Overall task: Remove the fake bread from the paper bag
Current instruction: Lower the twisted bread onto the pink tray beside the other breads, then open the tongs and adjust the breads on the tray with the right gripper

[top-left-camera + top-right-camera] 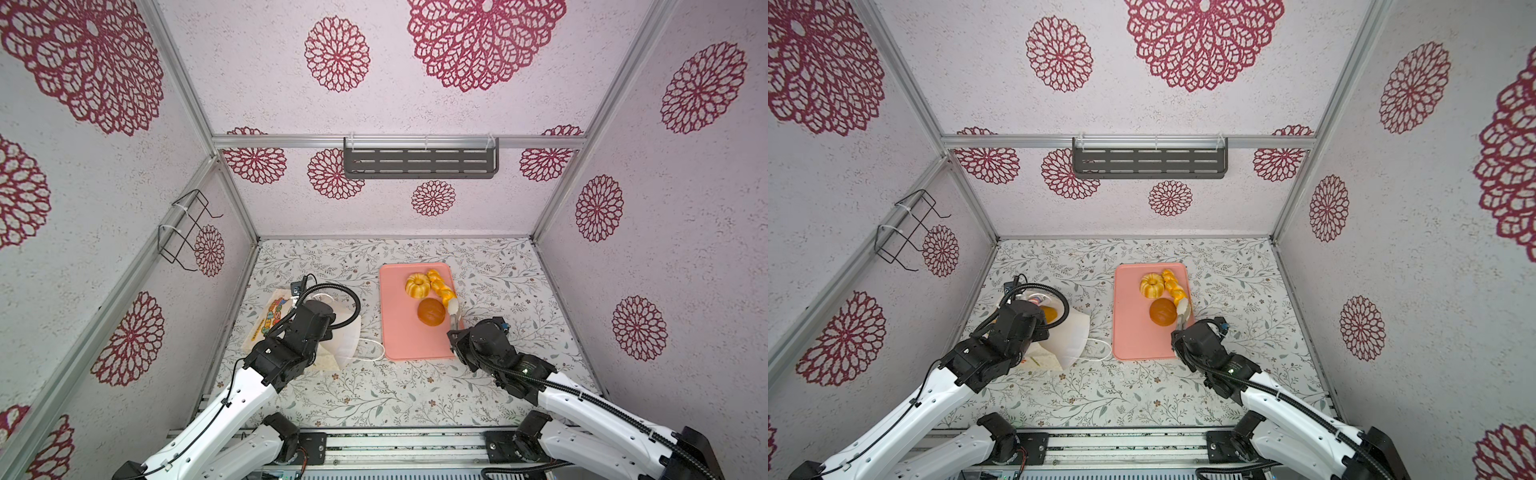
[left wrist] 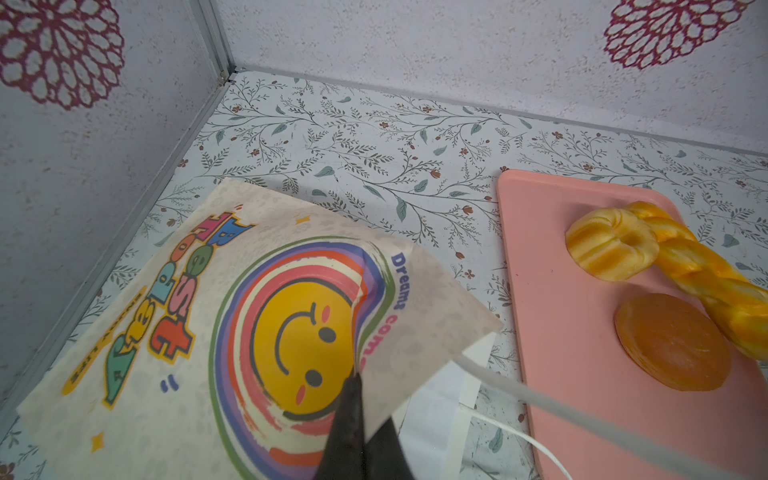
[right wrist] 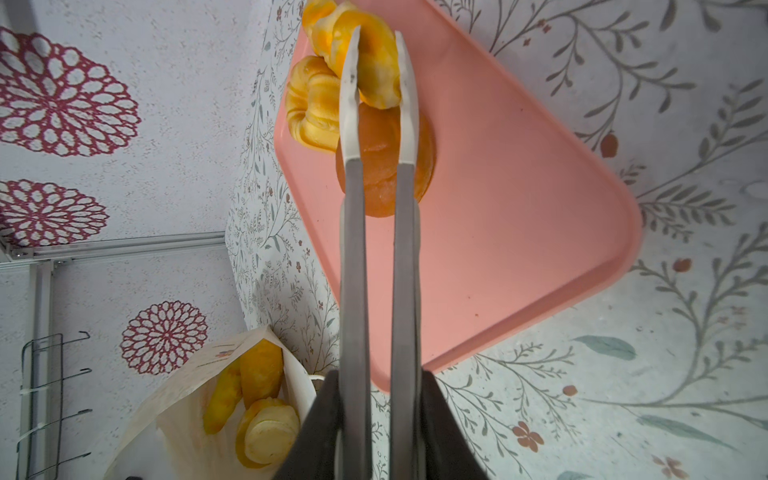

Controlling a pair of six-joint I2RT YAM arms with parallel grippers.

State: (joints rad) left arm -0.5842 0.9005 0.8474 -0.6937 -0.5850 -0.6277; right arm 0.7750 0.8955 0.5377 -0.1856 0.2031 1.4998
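Note:
I should next lift my right gripper off the braided stick's near end and close it on the metal tongs' arms, already between its fingers.
The cream paper bag [image 1: 345, 336] [image 2: 166, 332] lies tilted at the left, its mouth open. My left gripper [image 2: 356, 380] is shut on the bag's printed edge. Several golden toy breads [image 3: 262, 370] [image 1: 1050, 313] show inside the bag [image 3: 183, 386]. My right gripper [image 3: 380, 378] is shut on metal tongs [image 3: 353, 208] [image 1: 453, 312]. The tongs' white tips clasp the near end of a braided stick [image 1: 439, 286] [image 3: 374, 62] over the pink tray [image 1: 399, 338]. A ring-shaped bun [image 1: 415, 284] and a dark round bun [image 1: 431, 311] lie on the tray.
The bag's white cord handle [image 1: 370, 349] trails on the floral table between bag and tray. A black wire rack [image 1: 187, 228] hangs on the left wall. A grey slotted shelf [image 1: 419, 162] is fixed to the back wall.

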